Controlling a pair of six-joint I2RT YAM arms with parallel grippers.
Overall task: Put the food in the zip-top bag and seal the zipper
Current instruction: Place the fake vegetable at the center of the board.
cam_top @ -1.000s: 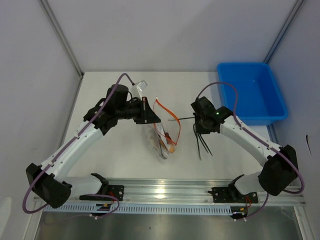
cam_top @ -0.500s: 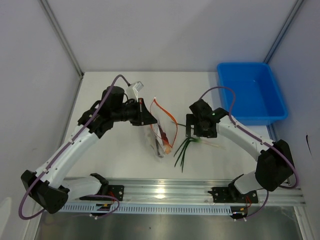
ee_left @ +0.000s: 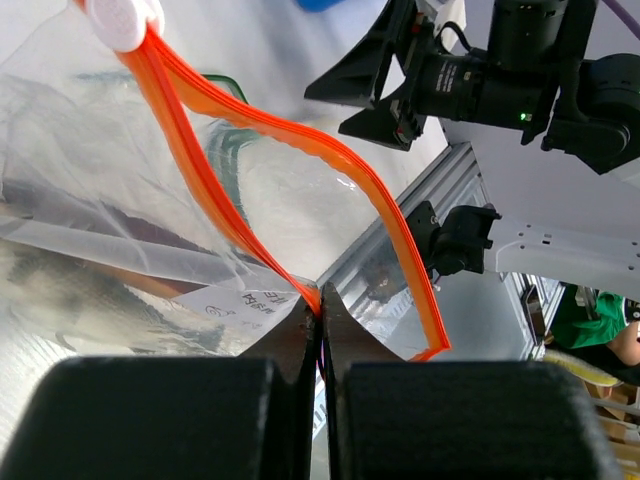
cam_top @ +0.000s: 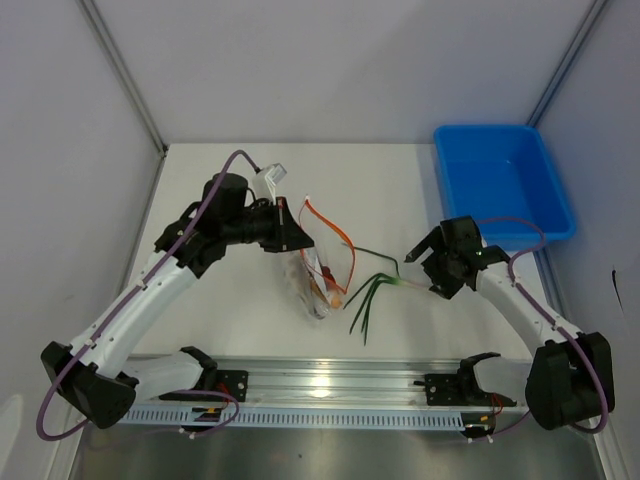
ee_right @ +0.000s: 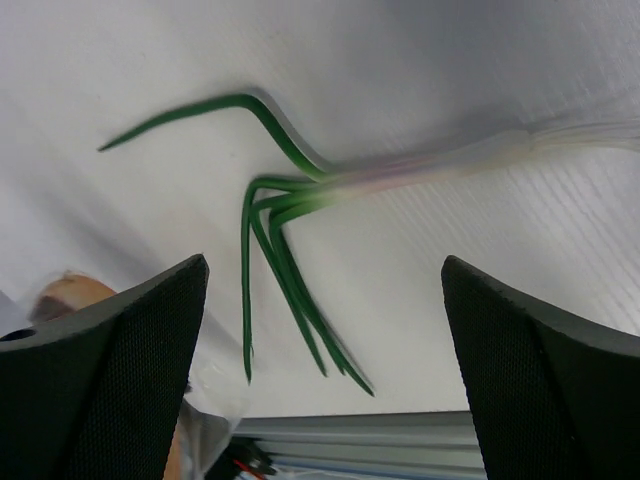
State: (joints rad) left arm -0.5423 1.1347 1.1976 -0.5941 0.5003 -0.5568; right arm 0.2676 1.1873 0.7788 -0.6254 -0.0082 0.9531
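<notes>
I need to turn my right gripper next and lower its fingers to both sides of the white stem's rooted end (cam_top: 421, 286) (ee_right: 500, 149), because that end is below the gripper and runs crosswise in its wrist view.
My left gripper (cam_top: 296, 238) is shut on the orange-red zipper (ee_left: 300, 130) of the zip-top bag (cam_top: 318, 285), pinching one lip (ee_left: 321, 312) so the mouth gapes open. The clear, crinkly bag hangs down toward the table. An orange piece of food (cam_top: 336, 296) shows inside it near the bottom. The green leaf strips (cam_top: 368, 300) lie loose on the table just right of the bag, outside it, their pale stem pointing right (ee_right: 290, 195). My right gripper (cam_top: 421, 270) is open and empty (ee_right: 322, 275), hovering above and to the right of the strips' stem end.
A blue plastic tray (cam_top: 552, 190) stands at the back right of the table. A white slider tab (ee_left: 125, 20) sits on the far end of the zipper. The metal rail (cam_top: 330, 380) runs along the near edge.
My right gripper opened and let go of the green leaf strips, which dropped onto the table beside the bag. It then drew back to the right. The left arm shifted slightly.
</notes>
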